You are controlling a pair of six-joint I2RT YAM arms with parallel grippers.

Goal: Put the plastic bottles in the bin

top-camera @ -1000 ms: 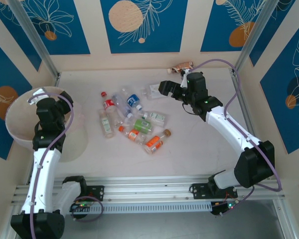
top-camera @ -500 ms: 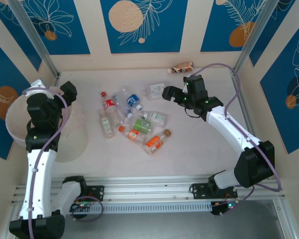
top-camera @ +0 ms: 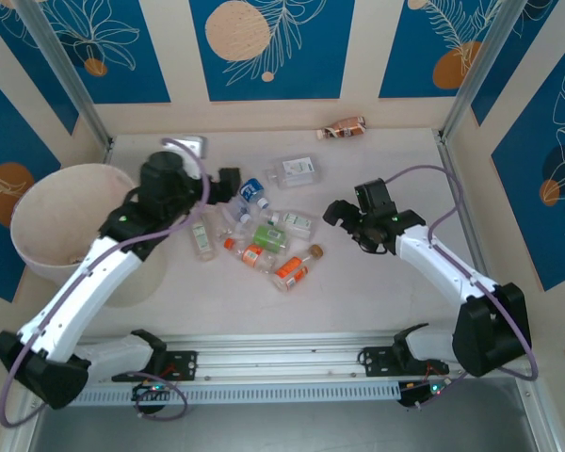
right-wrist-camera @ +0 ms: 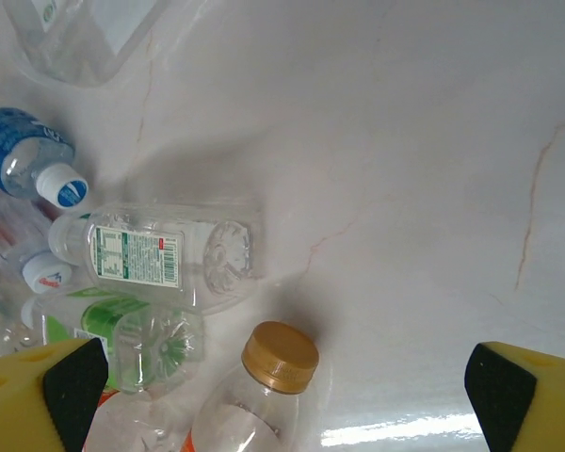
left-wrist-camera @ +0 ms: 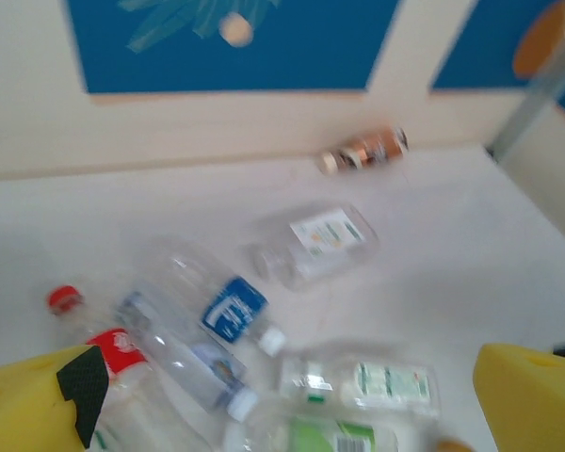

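Note:
I should next lower my right gripper and pull it back onto the gold-capped bottle's neck (top-camera: 308, 255) (right-wrist-camera: 262, 388). The neck of the bottle is below my right gripper and nearer my base, and it sticks out clear of the pile.
Several plastic bottles (top-camera: 254, 235) lie in a loose pile mid-table. My left gripper (top-camera: 228, 181) hangs open over the pile's back left. Its wrist view shows a blue-labelled bottle (left-wrist-camera: 228, 306), a red-capped bottle (left-wrist-camera: 104, 344) and a white-and-green-labelled bottle (left-wrist-camera: 367, 381) under the left gripper (left-wrist-camera: 282, 414). My right gripper (top-camera: 335, 215) is open just right of the pile. In its wrist view the right gripper (right-wrist-camera: 282, 400) has a gold-capped bottle (right-wrist-camera: 280, 356) between its yellow fingers (right-wrist-camera: 38, 395), untouched. The bin (top-camera: 38, 212), pale and round, stands at the left edge.
A flat clear bottle (top-camera: 295, 170) lies alone behind the pile, and a brown bottle (top-camera: 344, 127) rests against the back wall. Bare table stretches to the right of the pile and along the near edge (top-camera: 292, 311). Metal posts (top-camera: 457, 94) flank the back corners.
My left arm has swung from above the bin to the bottle pile and its jaws have widened. My right gripper has come from the flat clear bottle toward the gold-capped one.

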